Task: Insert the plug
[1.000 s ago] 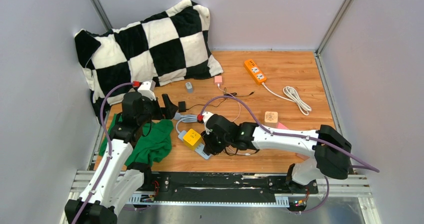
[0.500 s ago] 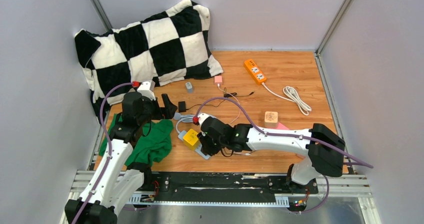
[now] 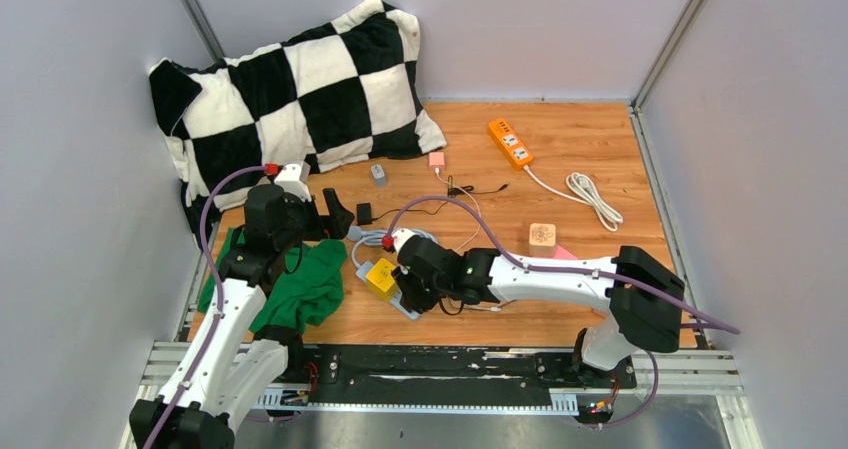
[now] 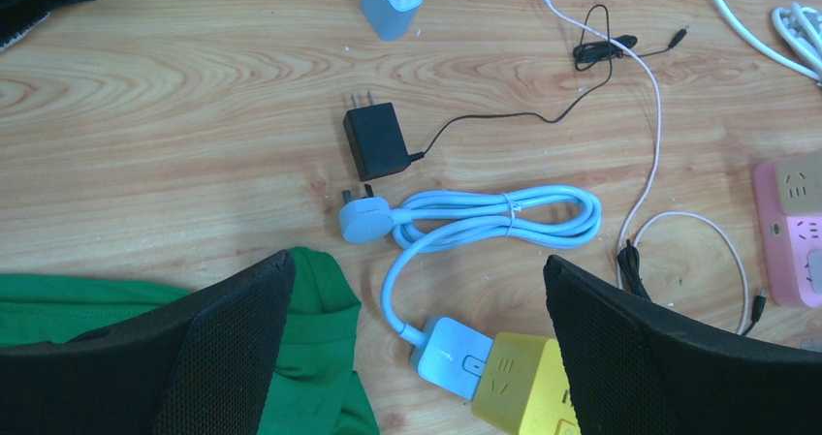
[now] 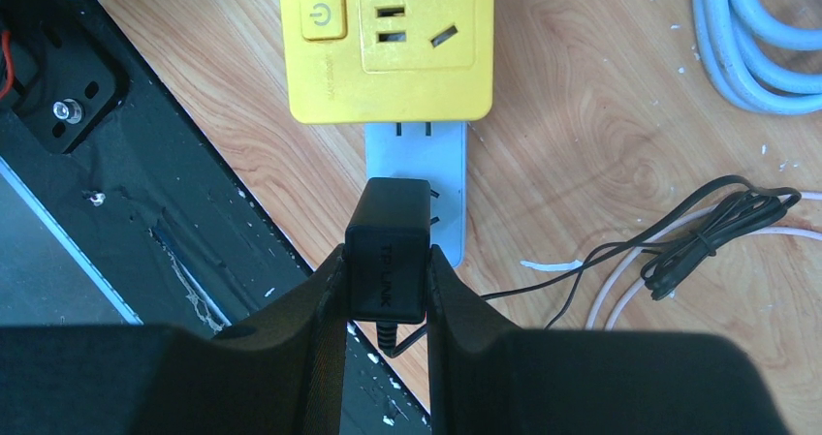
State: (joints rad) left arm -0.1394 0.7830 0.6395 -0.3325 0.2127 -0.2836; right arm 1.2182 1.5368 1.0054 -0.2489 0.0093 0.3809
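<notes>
My open left gripper needs to move outward and down next, onto the second black adapter's body (image 3: pixel 364 213) (image 4: pixel 377 141), which lies on the tabletop below and outward of my fingers.
My right gripper (image 5: pixel 386 280) is shut on a black plug adapter (image 5: pixel 389 251) with a thin black cord. It holds the adapter just over the free sockets of a light blue power strip (image 5: pixel 419 191), near the table's front edge. A yellow cube socket (image 5: pixel 383 43) sits on the strip's far part; it also shows in the top view (image 3: pixel 381 277). The right gripper shows in the top view (image 3: pixel 412 287) over the strip. My left gripper (image 4: pixel 417 357) is open and empty, high above the strip's blue end (image 4: pixel 448 357) and a green cloth (image 4: pixel 320 357).
A second black adapter (image 4: pixel 374 142), a coiled blue cable (image 4: pixel 494 217), a pink power strip (image 4: pixel 793 227) and thin cords lie on the wood. A checkered pillow (image 3: pixel 290 89) is at the back left, an orange power strip (image 3: pixel 510 141) at the back. The black front rail (image 5: pixel 116 202) borders the strip.
My right gripper has moved a little left with the black adapter, onto the blue strip beside the yellow cube. The left arm has not moved.
</notes>
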